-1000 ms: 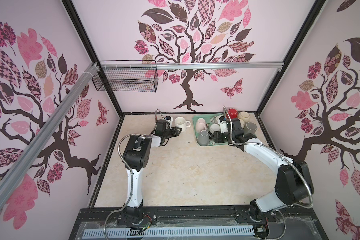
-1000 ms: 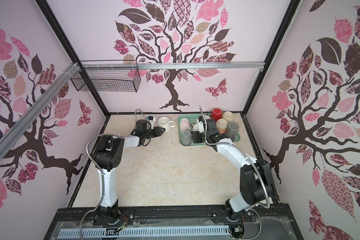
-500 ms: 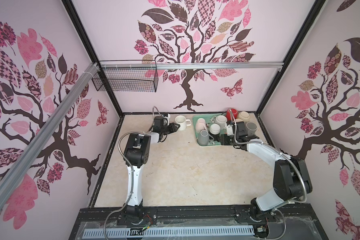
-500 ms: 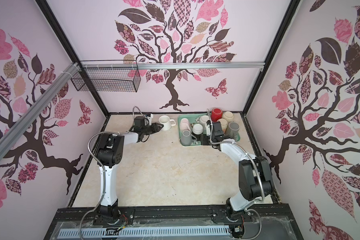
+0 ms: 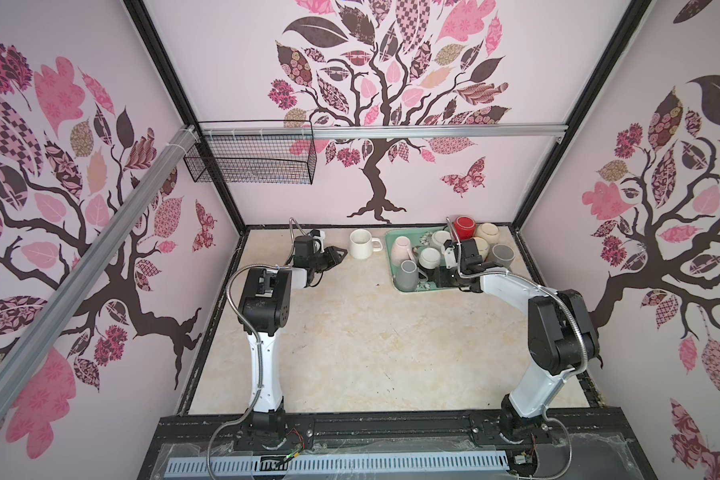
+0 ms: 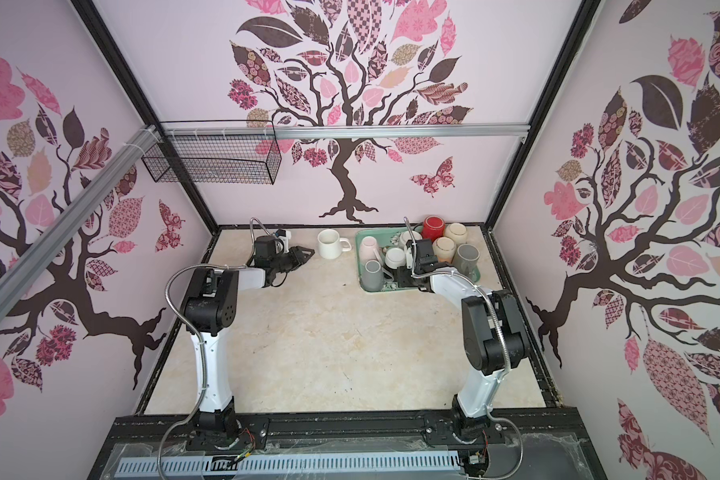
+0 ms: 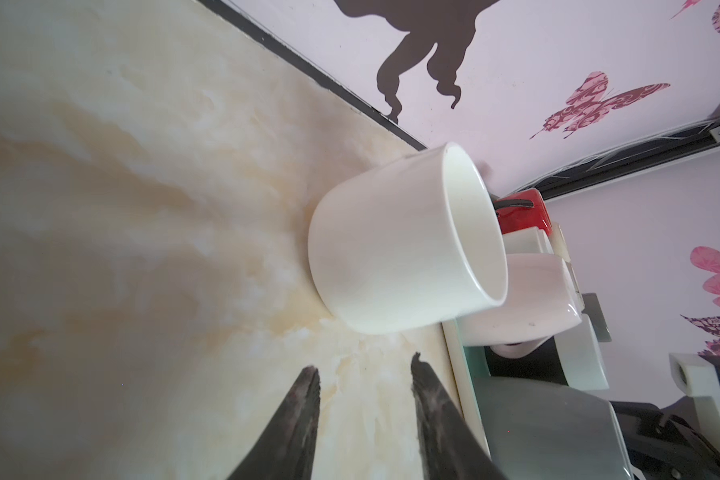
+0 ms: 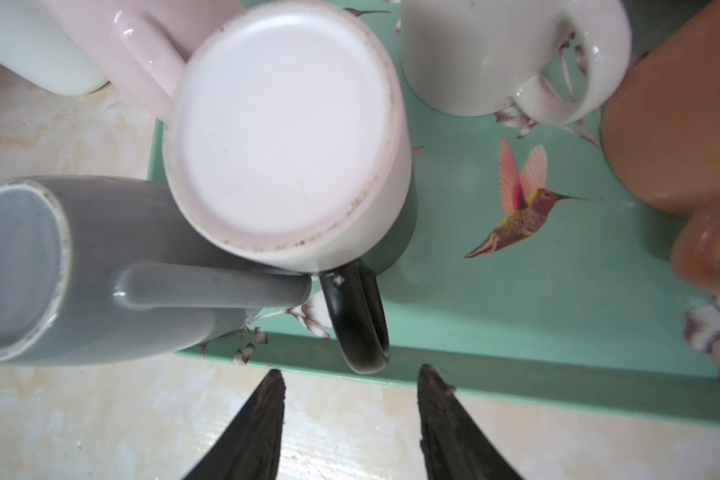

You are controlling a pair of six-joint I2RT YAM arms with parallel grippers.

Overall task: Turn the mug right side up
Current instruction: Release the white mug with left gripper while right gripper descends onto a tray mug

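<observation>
My right gripper moves outward next until its open fingers straddle the black handle (image 5: pixel 432 273) (image 8: pixel 356 320), then closes, as that handle lies just outward, jutting toward them.
A white mug (image 5: pixel 360 243) (image 6: pixel 328 243) (image 7: pixel 395 245) stands right side up on the table, left of the teal tray (image 5: pixel 390 266) (image 8: pixel 558 291). My left gripper (image 5: pixel 335 253) (image 6: pixel 302 253) (image 7: pixel 364 363) is open and empty, a short way from that mug. On the tray an upside-down white mug (image 8: pixel 283 137) (image 5: pixel 429 257) shows its base, its black handle (image 8: pixel 356 320) pointing at my right gripper (image 8: pixel 351 372) (image 5: pixel 441 275). That gripper is open and empty over the tray's front edge, the handle's end level with its fingertips.
Several other mugs crowd the tray: grey (image 8: pixel 80 266) and pink (image 8: pixel 154 37) beside the white one, another white (image 8: pixel 504 54), tan (image 8: pixel 674 124), red (image 5: pixel 464 226) at the back. A wire basket (image 5: pixel 250 162) hangs on the back wall.
My right arm has shifted across the tray, and its gripper now sits at the front edge with the jaws slightly narrower. My left gripper has shifted sideways beside the upright white mug.
</observation>
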